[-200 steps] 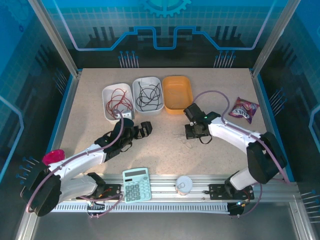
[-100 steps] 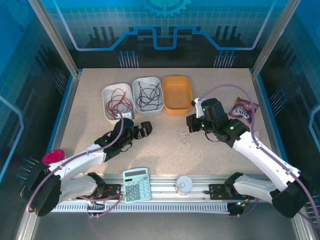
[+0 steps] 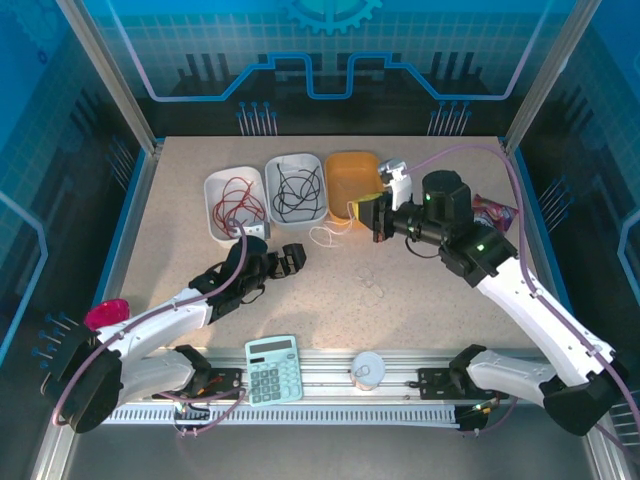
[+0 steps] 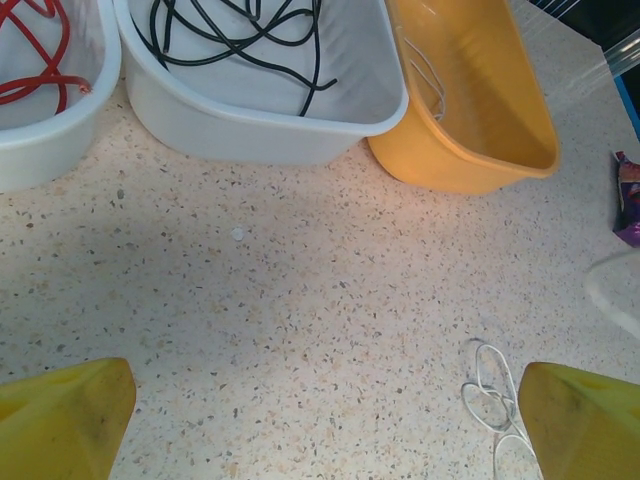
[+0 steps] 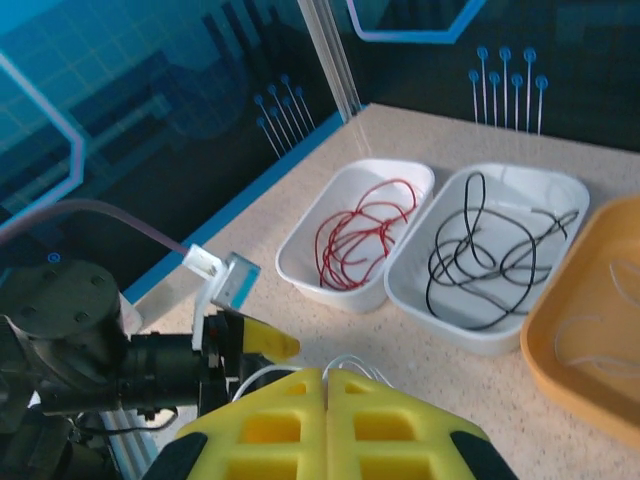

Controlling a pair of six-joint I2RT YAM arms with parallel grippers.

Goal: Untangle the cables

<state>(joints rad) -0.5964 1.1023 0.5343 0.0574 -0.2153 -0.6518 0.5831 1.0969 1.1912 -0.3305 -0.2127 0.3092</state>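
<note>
My right gripper carries the white cable outward over the orange bin's far end (image 3: pixel 350 164) next and tips down to release it, since some white cable already lies there.
My right gripper (image 3: pixel 366 214) is raised in front of the orange bin (image 3: pixel 352 185) and is shut on a white cable (image 3: pixel 325 237), whose loop hangs to its left. In the right wrist view the yellow fingers (image 5: pixel 290 420) are pressed together, with white cable strands (image 5: pixel 352 364) poking out. More white loops (image 3: pixel 372 287) lie on the table, also in the left wrist view (image 4: pixel 490 392). The red cable (image 3: pixel 236 200) and the black cable (image 3: pixel 297 190) each lie in a white bin. My left gripper (image 3: pixel 286 258) rests open, low over the table, its fingers (image 4: pixel 62 420) wide apart around nothing.
The orange bin (image 4: pixel 470 100) holds a thin white strand (image 4: pixel 430 70). A snack bag (image 3: pixel 495 215) lies at the right. A calculator (image 3: pixel 272 368) and a white cup (image 3: pixel 367 370) sit on the front rail, a pink object (image 3: pixel 105 313) at the left.
My right arm has lifted off the table and swung back-left toward the orange bin, carrying one white cable up and leaving another on the table. The left arm has not moved.
</note>
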